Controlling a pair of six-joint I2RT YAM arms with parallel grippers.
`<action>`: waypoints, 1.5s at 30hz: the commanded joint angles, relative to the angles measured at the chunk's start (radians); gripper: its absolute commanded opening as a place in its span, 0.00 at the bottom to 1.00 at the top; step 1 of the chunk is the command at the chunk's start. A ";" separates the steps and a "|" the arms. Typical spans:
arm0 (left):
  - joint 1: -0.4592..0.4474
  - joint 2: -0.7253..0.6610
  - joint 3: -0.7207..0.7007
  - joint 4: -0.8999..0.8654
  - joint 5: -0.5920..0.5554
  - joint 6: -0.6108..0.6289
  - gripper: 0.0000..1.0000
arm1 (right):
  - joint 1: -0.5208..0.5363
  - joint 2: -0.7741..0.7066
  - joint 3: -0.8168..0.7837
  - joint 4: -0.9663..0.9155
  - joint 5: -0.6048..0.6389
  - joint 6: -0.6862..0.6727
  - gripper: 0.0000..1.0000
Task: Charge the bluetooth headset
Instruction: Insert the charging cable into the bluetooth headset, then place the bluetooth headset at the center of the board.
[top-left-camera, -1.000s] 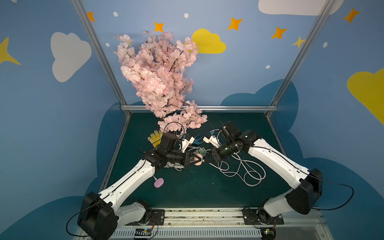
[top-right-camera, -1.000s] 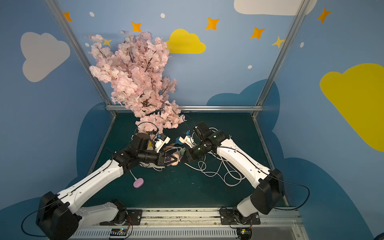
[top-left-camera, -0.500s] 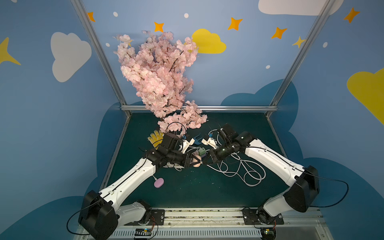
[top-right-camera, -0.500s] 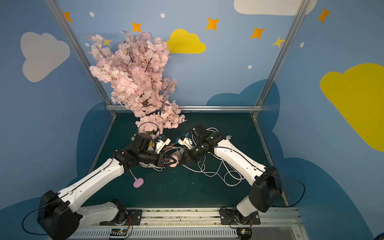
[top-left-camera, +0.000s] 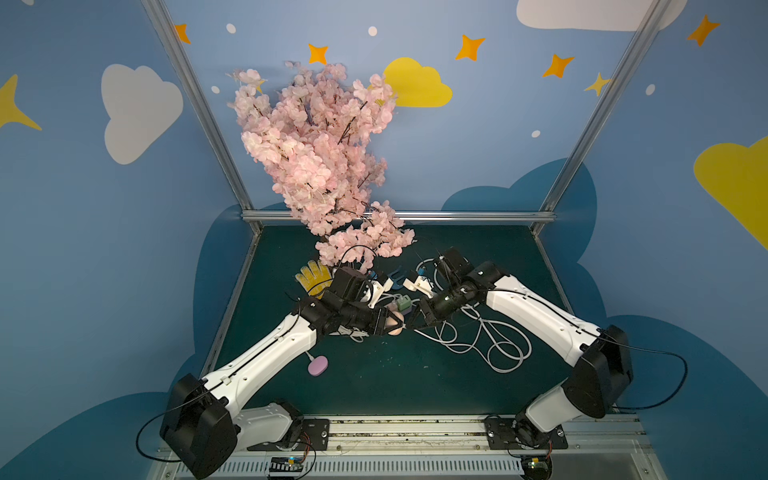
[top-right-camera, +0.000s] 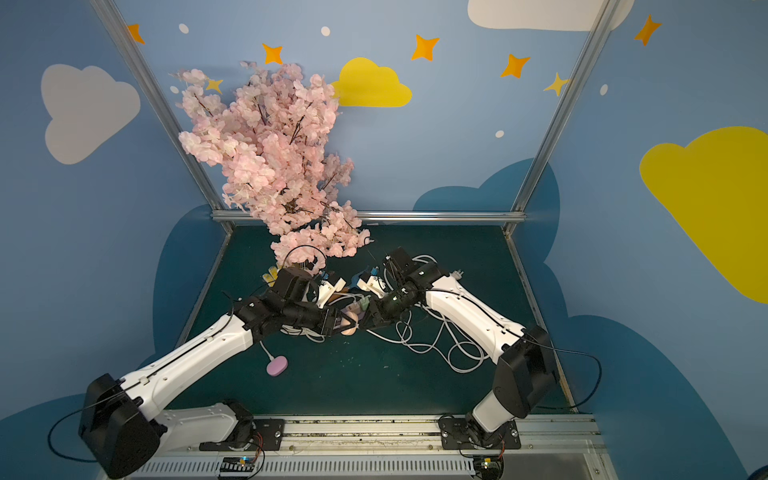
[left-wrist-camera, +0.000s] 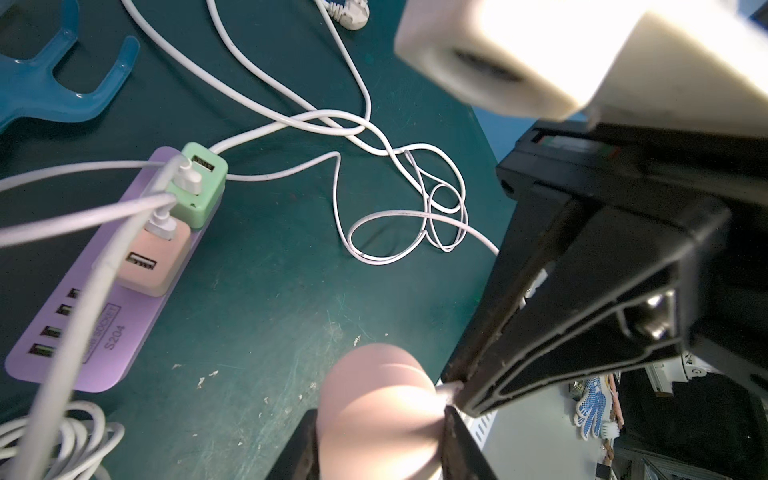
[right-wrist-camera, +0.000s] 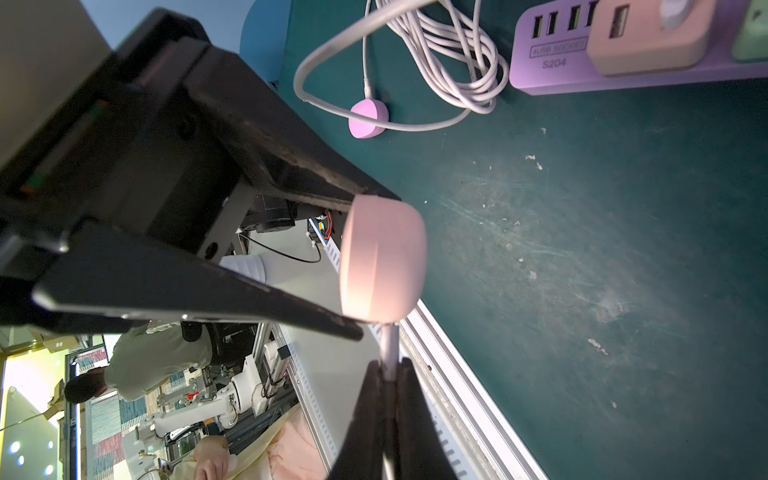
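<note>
My left gripper brings the bluetooth headset (right-wrist-camera: 382, 259) down onto the bare mat beside the power strip next and releases it, since that clear patch lies below my gripper.
The bluetooth headset (right-wrist-camera: 382, 259) is a rounded pink case held above the green mat. My left gripper (left-wrist-camera: 378, 415) is shut on it, one black finger on each side. My right gripper (right-wrist-camera: 389, 368) is shut on the white plug (right-wrist-camera: 389, 345) of a charging cable. The plug's tip touches the case's edge; I cannot tell whether it is seated. In both top views the two grippers meet at the case (top-left-camera: 395, 324) (top-right-camera: 349, 322) in the middle of the mat. The cable trails back behind a green adapter (left-wrist-camera: 199, 183) on the purple power strip (left-wrist-camera: 104, 332).
A pink adapter (left-wrist-camera: 153, 262) also sits on the strip. White cable loops (top-left-camera: 490, 345) lie under the right arm. A purple charging puck (top-left-camera: 318, 365) lies near the left arm. A yellow glove (top-left-camera: 311, 276), a blue hanger (left-wrist-camera: 54, 83) and a pink blossom branch (top-left-camera: 320, 158) stand behind.
My right gripper has moved toward the left gripper with the plug, bringing its tip up to the pink case. The left gripper has stayed almost still.
</note>
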 joint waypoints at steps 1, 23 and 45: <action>-0.078 -0.027 0.068 0.187 0.291 -0.029 0.03 | 0.024 0.026 -0.008 0.332 -0.019 0.002 0.00; -0.087 0.260 0.070 -0.082 -0.189 0.027 0.03 | -0.140 -0.377 -0.206 0.358 0.254 0.023 0.42; -0.188 0.615 0.215 -0.179 -0.438 -0.099 0.28 | -0.280 -0.495 -0.285 0.263 0.415 0.019 0.47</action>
